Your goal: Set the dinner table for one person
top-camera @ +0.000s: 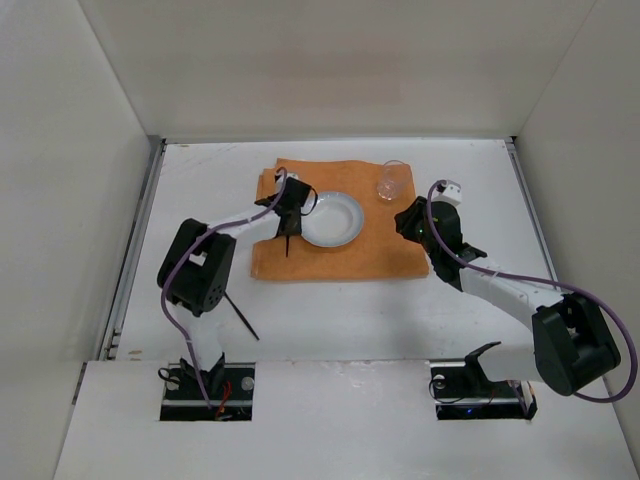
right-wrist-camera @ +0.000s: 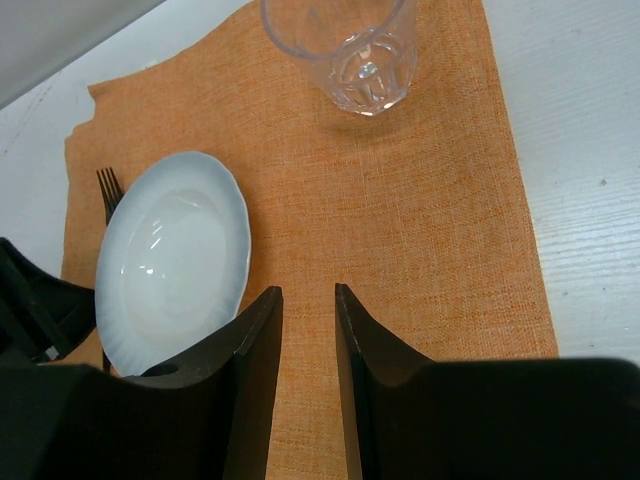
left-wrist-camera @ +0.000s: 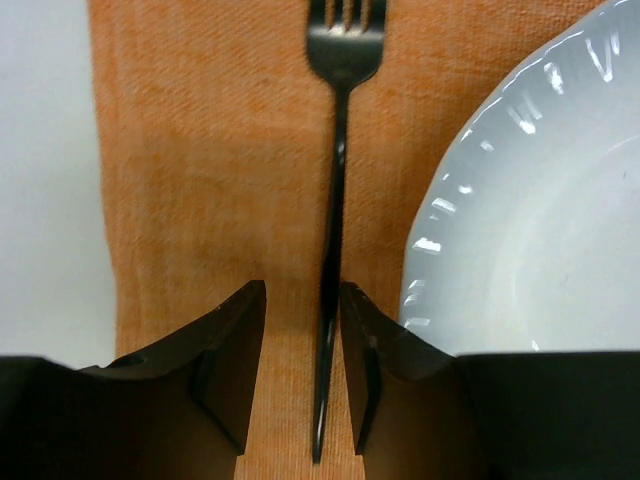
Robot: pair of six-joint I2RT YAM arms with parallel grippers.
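The knife is off the placemat, so my left gripper will next rise and move back, then turn and lower onto the knife's near end.
An orange placemat [top-camera: 380, 250] lies in the middle of the white dinner table [top-camera: 200, 180]. On it sit a white plate [top-camera: 333, 219] and, at its far right corner, a clear glass [top-camera: 392, 181]. A black fork [left-wrist-camera: 340, 150] lies flat on the placemat [left-wrist-camera: 200, 150] just left of the plate [left-wrist-camera: 540, 220]. My left gripper [left-wrist-camera: 302, 290] hangs over the fork's handle, open, its fingers standing on either side of it. My right gripper [right-wrist-camera: 308, 292] is open and empty over the placemat [right-wrist-camera: 400, 220], right of the plate [right-wrist-camera: 175, 265] and nearer than the glass [right-wrist-camera: 350, 50].
A thin black utensil [top-camera: 241, 317], apparently a knife, lies on the bare table beside the left arm, off the placemat. White panels wall the table on the left, back and right. Metal strips run along the side edges.
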